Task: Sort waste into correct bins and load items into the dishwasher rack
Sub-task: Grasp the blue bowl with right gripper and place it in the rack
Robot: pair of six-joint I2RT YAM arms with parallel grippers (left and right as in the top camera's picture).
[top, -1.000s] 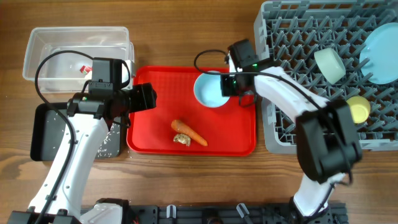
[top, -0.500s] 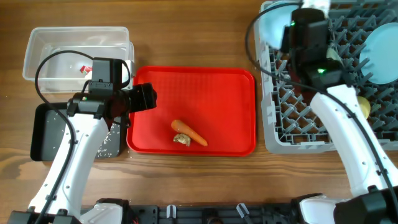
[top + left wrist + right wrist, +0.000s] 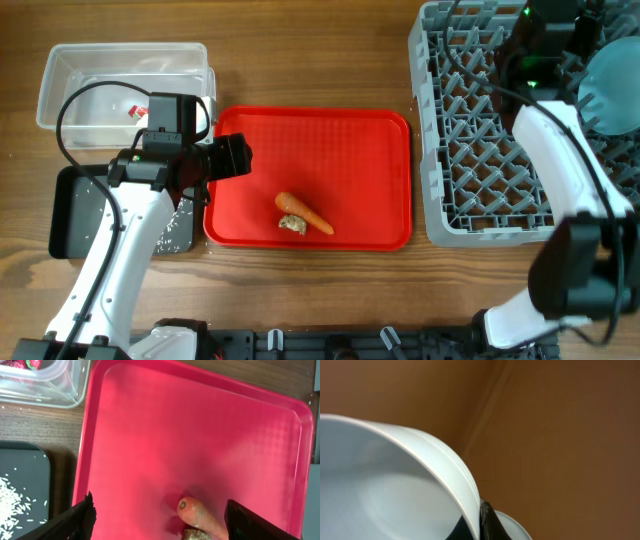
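Note:
My right gripper brings the light-blue bowl down into the slots next and releases the bowl's rim, since the far end of the dishwasher rack lies below.
My left gripper [image 3: 236, 157] is open and empty above the left part of the red tray [image 3: 370, 140]. In its wrist view the carrot [image 3: 199, 514] and the brown food scrap [image 3: 196, 535] lie between its fingertips [image 3: 81, 519], closer to the right-hand one. Both also show in the overhead view, the carrot [image 3: 304, 211] and the scrap [image 3: 293, 226]. My right gripper [image 3: 480, 521] is shut on the rim of a light-blue bowl [image 3: 385, 485], at the far edge of the dishwasher rack [image 3: 480, 150]. The light-blue plate [image 3: 612, 82] stands in the rack.
The clear tub [image 3: 60, 75] at the far left holds the red wrapper [image 3: 134, 110]. The black tray [image 3: 70, 215] in front of it holds scattered rice [image 3: 175, 230]. Another pale blue rim [image 3: 514, 529] shows behind the held bowl. The other bowl, cup and spoon are hidden.
My right arm has lifted the bowl off the red tray and carried it right and away, to the far part of the rack. The left arm has not moved.

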